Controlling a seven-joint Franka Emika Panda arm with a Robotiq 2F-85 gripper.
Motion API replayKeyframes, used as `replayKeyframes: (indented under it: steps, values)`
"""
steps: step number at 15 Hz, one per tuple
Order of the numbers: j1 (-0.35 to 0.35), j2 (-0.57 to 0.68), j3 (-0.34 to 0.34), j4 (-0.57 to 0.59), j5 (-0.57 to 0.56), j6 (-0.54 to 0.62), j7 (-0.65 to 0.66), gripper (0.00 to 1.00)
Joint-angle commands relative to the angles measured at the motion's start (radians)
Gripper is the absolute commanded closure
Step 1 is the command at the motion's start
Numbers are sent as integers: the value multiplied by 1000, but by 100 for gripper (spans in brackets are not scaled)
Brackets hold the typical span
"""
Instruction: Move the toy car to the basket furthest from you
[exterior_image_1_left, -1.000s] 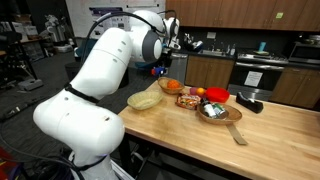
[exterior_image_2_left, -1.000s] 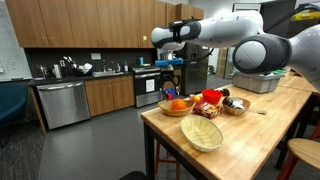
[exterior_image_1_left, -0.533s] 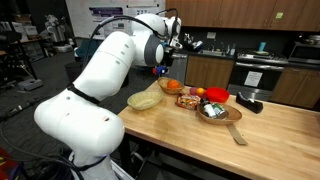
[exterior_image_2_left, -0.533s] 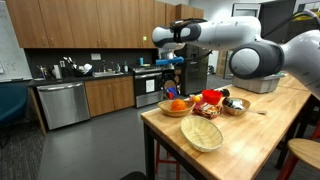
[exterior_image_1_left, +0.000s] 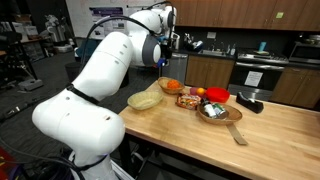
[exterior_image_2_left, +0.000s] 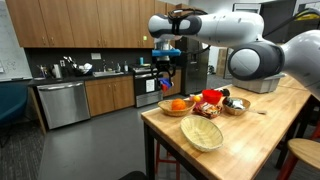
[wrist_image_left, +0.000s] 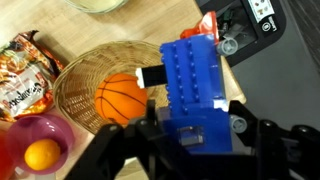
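The robot's gripper should next go down toward the snack packet's side of the orange ball's basket (wrist_image_left: 81, 86) to let go of the toy car (wrist_image_left: 193, 80), because it is high above the basket's opposite rim.
My gripper (wrist_image_left: 195, 150) is shut on the toy car (wrist_image_left: 193, 80), a bright blue studded block with darker parts. It hangs in the air above the table's far end in both exterior views (exterior_image_1_left: 162, 64) (exterior_image_2_left: 167, 58), with the toy car (exterior_image_2_left: 166, 52) between the fingers. In the wrist view the car is over the right rim of a woven basket (wrist_image_left: 75, 70) that holds an orange ball (wrist_image_left: 124, 98). That basket (exterior_image_1_left: 172, 88) (exterior_image_2_left: 177, 106) is beside an empty woven basket (exterior_image_1_left: 146, 100) (exterior_image_2_left: 202, 134).
A snack packet (wrist_image_left: 20, 85) and a pink bowl (wrist_image_left: 22, 140) with an orange fruit (wrist_image_left: 42, 155) lie beside the basket. A red bowl (exterior_image_1_left: 218, 96), a woven basket (exterior_image_1_left: 212, 112), a wooden spatula (exterior_image_1_left: 236, 131) and a black object (exterior_image_1_left: 250, 103) are farther along the wooden table (exterior_image_1_left: 270, 140).
My gripper has risen a little with the toy car still held. The baskets and other items have not moved.
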Motion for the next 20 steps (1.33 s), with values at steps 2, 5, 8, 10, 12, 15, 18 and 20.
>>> replayKeyframes:
  steps: [2, 5, 8, 10, 12, 15, 18, 20]
  values:
    - [14, 0, -3, 41, -8, -14, 2, 53]
    - [23, -16, -9, 34, -5, -100, 73, 53]
    - [26, -19, -13, 38, -2, -205, 177, 53]
    - [24, -17, -9, 45, 4, -264, 239, 53]
    - [21, -14, -2, 50, 16, -313, 293, 53]
    - [12, -12, 10, 54, 53, -385, 367, 53]
    - [7, 35, 24, 156, 83, -505, 437, 53]
    - [-18, 79, 10, 194, 55, -482, 379, 53]
